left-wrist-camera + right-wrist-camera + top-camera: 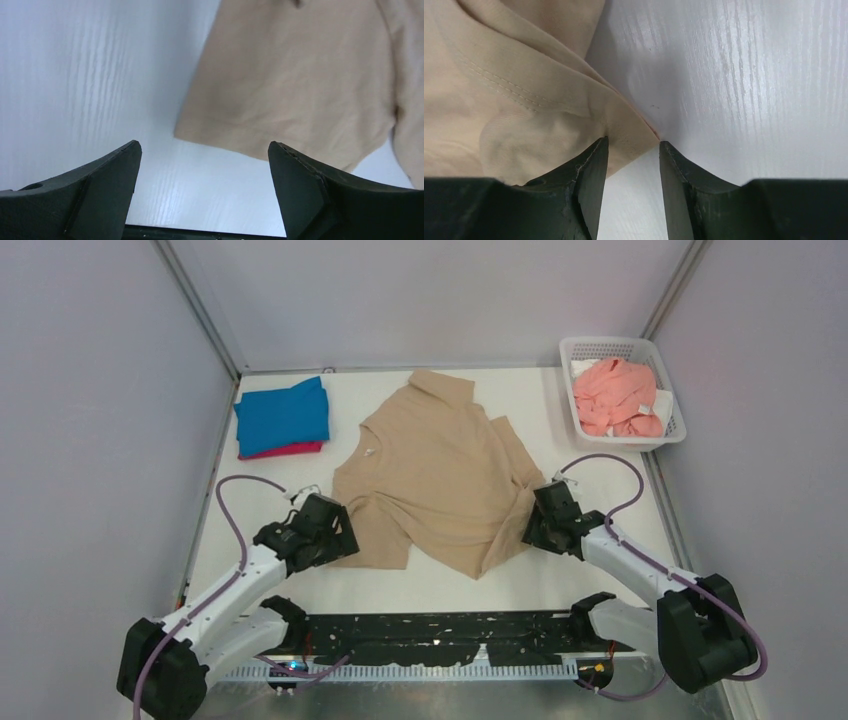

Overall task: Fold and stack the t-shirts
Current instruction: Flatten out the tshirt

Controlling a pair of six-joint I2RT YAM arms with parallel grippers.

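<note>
The tan-beige t-shirt's near sleeve corner [185, 132] juts onto bare table below, so my left gripper's spread fingers come down astride it next and close.
A tan-beige t-shirt [430, 465] lies spread and wrinkled in the middle of the white table. My left gripper [338, 532] [204, 145] hovers wide open at the shirt's near sleeve [300, 80], with a corner of the tan cloth lying below between its fingers. My right gripper [537, 516] [634, 141] is at the shirt's right edge. Its jaws stand partly apart, with a corner of the tan cloth [514, 100] lying between the tips. A folded bright blue t-shirt [283, 415] rests on a magenta-red one [288, 450] at the back left. A salmon pink t-shirt [618, 395] is bunched in the basket.
The white mesh basket [600, 342] stands at the back right, with some white cloth [583, 368] under the pink shirt. Grey walls enclose the table [600, 485] on three sides. A black perforated strip [440, 635] runs along the near edge between the arm bases.
</note>
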